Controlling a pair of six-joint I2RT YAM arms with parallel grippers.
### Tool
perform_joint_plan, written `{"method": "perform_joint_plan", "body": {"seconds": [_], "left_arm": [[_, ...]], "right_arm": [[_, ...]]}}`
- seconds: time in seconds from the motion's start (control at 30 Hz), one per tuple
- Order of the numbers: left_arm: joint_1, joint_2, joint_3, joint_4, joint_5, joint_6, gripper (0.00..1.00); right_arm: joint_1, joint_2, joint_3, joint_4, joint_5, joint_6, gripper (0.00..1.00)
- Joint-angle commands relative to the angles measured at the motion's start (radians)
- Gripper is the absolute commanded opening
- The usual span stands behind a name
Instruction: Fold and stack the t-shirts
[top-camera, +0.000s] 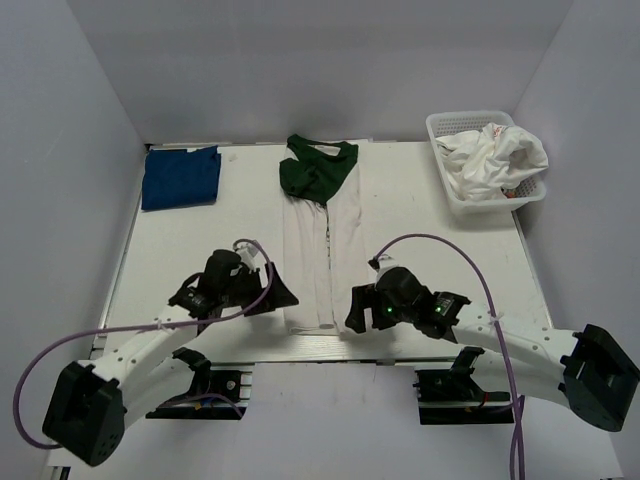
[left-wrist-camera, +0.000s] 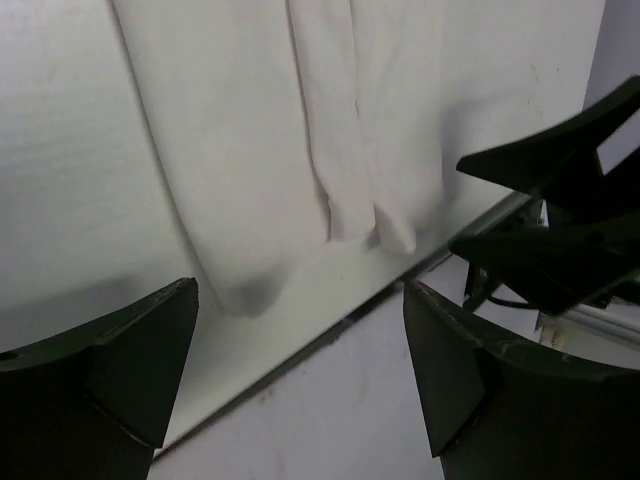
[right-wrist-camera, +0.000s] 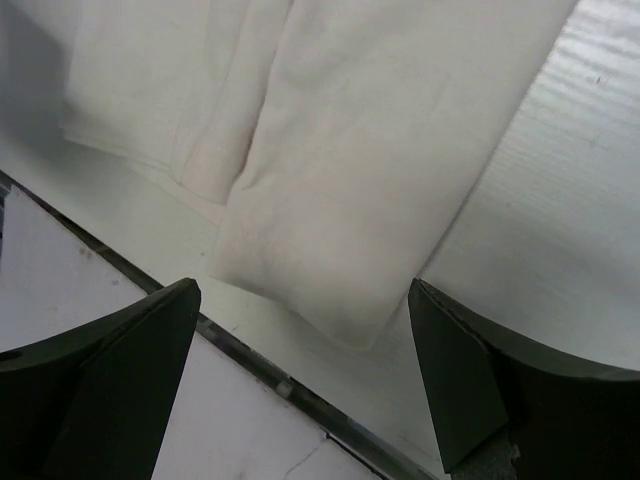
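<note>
The corner of the white t-shirt's hem on the blue shirt's side (top-camera: 290, 329) (left-wrist-camera: 232, 305) lies flat below the open fingers, so I will bring my left gripper down and back onto it.
A white t-shirt with dark green collar and sleeves (top-camera: 322, 235) lies folded into a long narrow strip down the middle of the table, collar at the far end. Its near hem shows in the left wrist view (left-wrist-camera: 300, 150) and the right wrist view (right-wrist-camera: 350, 170). My left gripper (top-camera: 282, 296) is open and empty at the hem's left corner. My right gripper (top-camera: 354, 310) is open and empty at the hem's right corner. A folded dark blue t-shirt (top-camera: 181, 177) lies at the far left. Crumpled white t-shirts (top-camera: 492, 160) fill the basket.
A white plastic lattice basket (top-camera: 453, 190) stands at the far right corner. The table's near edge (right-wrist-camera: 290, 390) runs just below the hem. White walls enclose the table on three sides.
</note>
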Motion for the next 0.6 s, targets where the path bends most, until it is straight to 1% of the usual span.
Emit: {"method": "perform_joint_plan", "body": {"seconds": [0.0,0.03,0.07,0.13,0.17,0.2,0.3,0.37,0.47,0.5,0.57], "left_arm": [[-0.032,-0.119,0.013,-0.098,-0.011,-0.054,0.92],[-0.045,-0.119,0.013,-0.109,-0.011,-0.054,0.92],[-0.046,-0.083,-0.001,-0.091,-0.011,-0.054,0.92],[-0.082,-0.031,-0.027,-0.052,0.012,-0.063,0.91],[-0.093,0.027,-0.038,-0.032,0.021,-0.074,0.9],[-0.102,0.057,-0.047,-0.032,0.003,-0.074,0.9],[-0.127,0.123,-0.047,-0.032,-0.023,-0.074,0.86],[-0.147,0.155,-0.056,0.011,-0.048,-0.085,0.82],[-0.157,0.183,-0.045,0.034,-0.072,-0.094,0.76],[-0.158,0.192,-0.036,0.034,-0.072,-0.094,0.69],[-0.177,0.206,-0.021,0.016,-0.097,-0.085,0.62]], "right_arm": [[-0.009,-0.02,-0.051,0.01,-0.095,0.01,0.9],[-0.012,-0.014,-0.058,0.039,-0.119,0.005,0.9],[-0.01,-0.011,-0.063,0.041,-0.127,0.004,0.9],[-0.017,0.012,-0.055,0.03,-0.126,0.01,0.9],[-0.02,0.019,-0.051,0.024,-0.129,0.016,0.9],[-0.02,0.027,-0.052,0.018,-0.13,0.019,0.9],[-0.026,0.032,-0.066,0.024,-0.133,0.028,0.9],[-0.032,0.039,-0.071,0.03,-0.135,0.025,0.9],[-0.037,0.058,-0.061,0.024,-0.14,0.022,0.9],[-0.04,0.071,-0.061,0.023,-0.138,0.019,0.89],[-0.044,0.087,-0.055,0.01,-0.126,0.019,0.88]]}}
